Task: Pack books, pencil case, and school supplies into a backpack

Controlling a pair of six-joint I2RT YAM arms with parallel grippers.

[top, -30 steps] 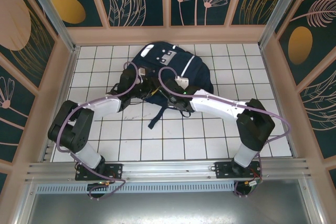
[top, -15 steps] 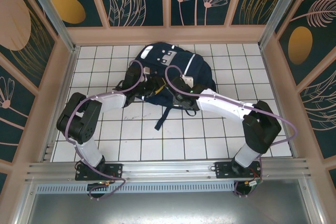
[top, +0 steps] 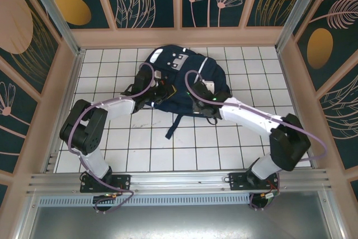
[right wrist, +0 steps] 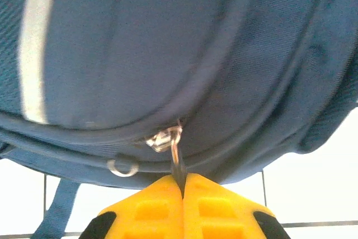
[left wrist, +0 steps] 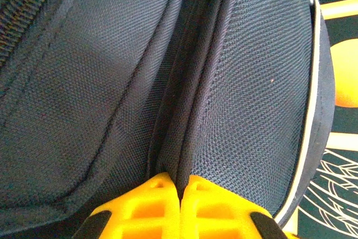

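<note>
The thin zipper pull [right wrist: 177, 159] goes outward next in my right gripper along the seam beyond the bend [right wrist: 222, 62], turning with the curve. Its release comes then, as that seam lies outward.
The dark navy backpack [top: 187, 71] lies on the white tiled table at the back centre, its white stripe [top: 200, 71] on the right side. My left gripper [top: 159, 92] is at its near left edge. In the left wrist view its yellow fingers [left wrist: 182, 184] are shut on a fold of the backpack fabric [left wrist: 184, 138]. My right gripper [top: 206, 98] is at the near right edge, shut on the thin zipper pull [right wrist: 177, 159] hanging from the metal slider [right wrist: 162, 138]. Books, pencil case and school supplies are out of view.
A dark strap [top: 174, 126] trails from the backpack toward the near side of the tiled table [top: 224, 144]. A small metal ring [right wrist: 123, 167] sits left of the slider. Wooden walls [top: 67, 82] enclose the table on three sides.
My left gripper has closed on the backpack fabric. The right gripper has moved to the right along the bag's near edge with the zipper pull; the strap has shifted.
</note>
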